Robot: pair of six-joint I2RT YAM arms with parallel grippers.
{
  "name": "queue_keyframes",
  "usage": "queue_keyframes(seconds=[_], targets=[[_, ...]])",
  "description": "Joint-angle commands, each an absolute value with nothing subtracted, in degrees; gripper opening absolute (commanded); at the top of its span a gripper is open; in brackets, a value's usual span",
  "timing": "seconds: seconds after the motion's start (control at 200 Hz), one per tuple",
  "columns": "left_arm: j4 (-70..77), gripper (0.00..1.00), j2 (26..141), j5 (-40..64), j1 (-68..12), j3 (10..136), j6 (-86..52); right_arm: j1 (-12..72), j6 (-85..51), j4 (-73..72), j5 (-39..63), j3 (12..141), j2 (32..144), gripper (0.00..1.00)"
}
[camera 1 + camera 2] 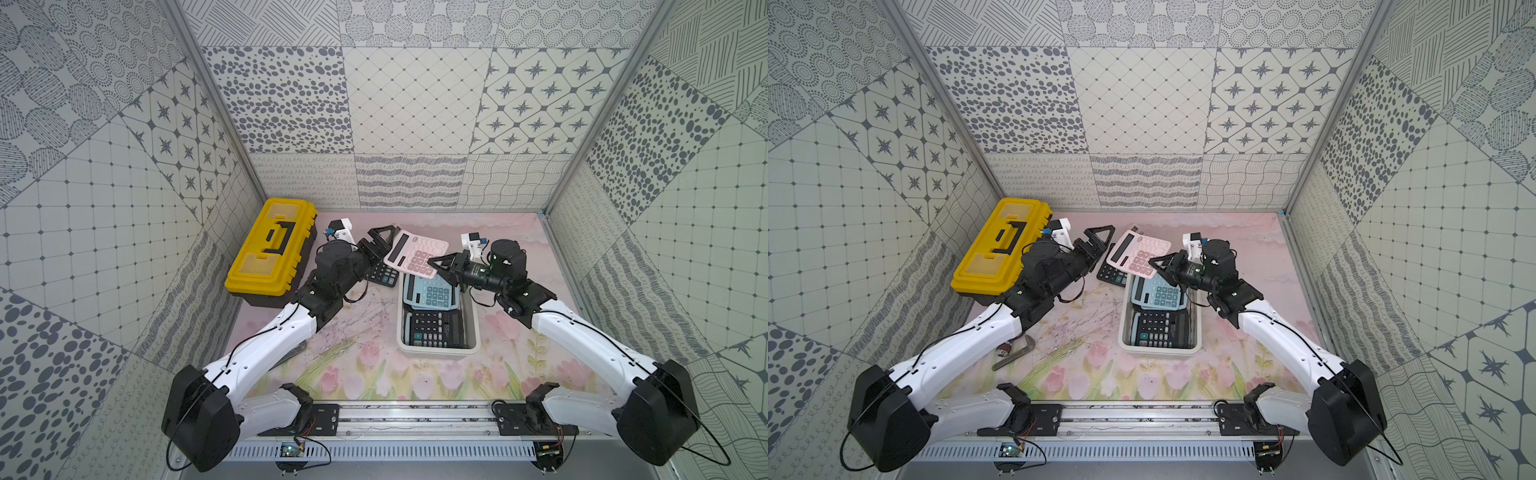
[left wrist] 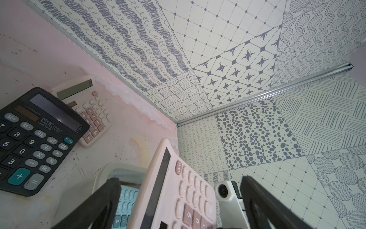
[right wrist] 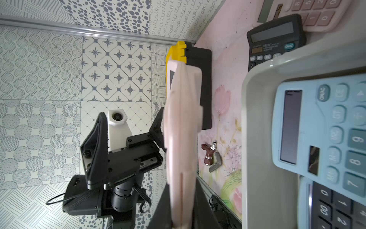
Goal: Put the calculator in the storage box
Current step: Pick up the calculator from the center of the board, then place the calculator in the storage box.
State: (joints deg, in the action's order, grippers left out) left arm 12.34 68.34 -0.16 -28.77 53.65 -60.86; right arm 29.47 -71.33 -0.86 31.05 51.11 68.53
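Note:
The pink calculator in my right gripper goes back and down over the black calculator in the box for release next. My left gripper stands clear of it.
A pink calculator hangs tilted above the far end of the storage box, a white tub. My right gripper is shut on its near edge; in the right wrist view the calculator shows edge-on between the dark fingers. My left gripper stands open at the calculator's other end, its fingers wide apart on either side and clear of it. The box holds a blue calculator and a black one.
A yellow-lidded black toolbox stands at the back left. Just left of the box's far end, a black calculator lies on the table with another pale pink one behind it. A grey angled tool lies under my left arm.

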Motion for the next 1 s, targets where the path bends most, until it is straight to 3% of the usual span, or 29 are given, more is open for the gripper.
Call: queue_keyframes(seconds=[0.0,0.325,0.685,0.996], targets=[[-3.4,1.00,65.2,3.6,-28.4,56.1,-53.2,28.8,-64.1,8.4,34.4,53.4,65.7,0.00],[-15.1,1.00,59.4,2.5,-27.6,56.3,-44.1,27.8,-56.8,25.1,40.4,51.0,61.8,0.00],[-13.3,1.00,61.5,5.2,-25.7,54.4,-45.1,27.8,-51.5,37.2,38.2,49.8,57.2,0.00],[-12.4,1.00,62.6,7.2,-24.7,53.6,-46.0,28.9,-47.8,40.0,37.1,48.5,60.7,0.00]])
